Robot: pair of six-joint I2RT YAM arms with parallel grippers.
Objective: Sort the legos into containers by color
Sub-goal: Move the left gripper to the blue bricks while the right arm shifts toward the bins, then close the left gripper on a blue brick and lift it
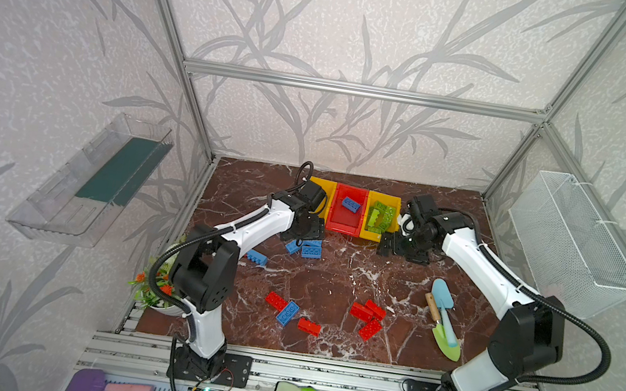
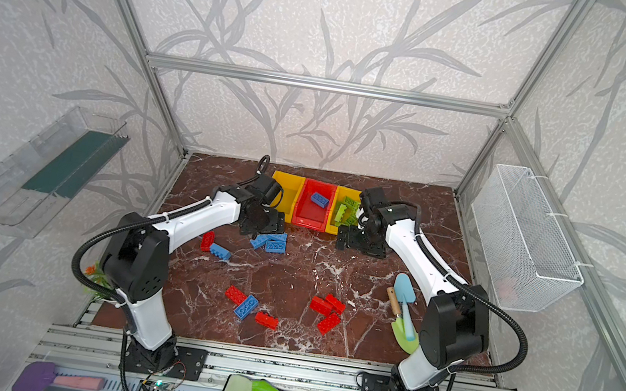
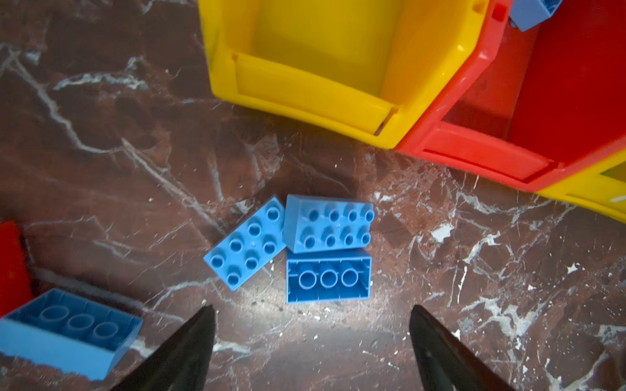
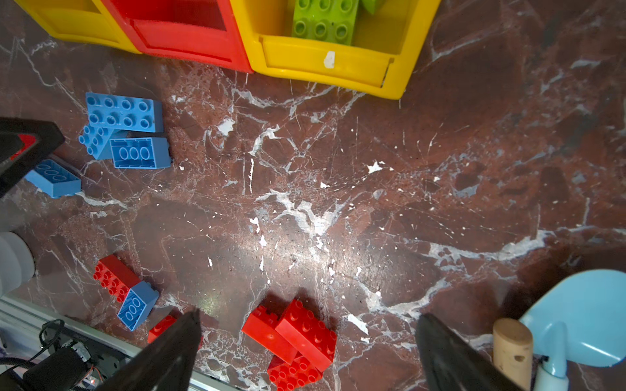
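I will lower my left gripper over the studded blue lego nearest the bins next, fingers past its short ends, as another blue lego lies against its long side.
Three joined containers stand at the back: a bare yellow bin (image 1: pixel 327 190), a red bin (image 1: pixel 345 222) holding one blue lego (image 1: pixel 350 204), and a yellow bin (image 1: pixel 370 236) holding several green legos (image 1: pixel 382 215). My left gripper (image 3: pixel 311 308) hangs open and holds nothing, just short of three blue legos (image 3: pixel 327 223) lying together on the marble. A fourth blue lego (image 3: pixel 67 331) lies beside a red one (image 2: pixel 207 240). My right gripper (image 4: pixel 310 313) is open and holds nothing, raised in front of the green-filled bin. Three red legos (image 1: pixel 367 316) are heaped mid-floor. More red and blue legos (image 1: pixel 287 312) lie nearer the front.
A blue trowel (image 1: pixel 444 304) and a green trowel (image 1: pixel 445 340) lie at the right. A wire basket (image 1: pixel 573 244) hangs on the right wall and a clear tray (image 1: pixel 90 180) on the left. A potted plant (image 1: pixel 157 286) stands front left.
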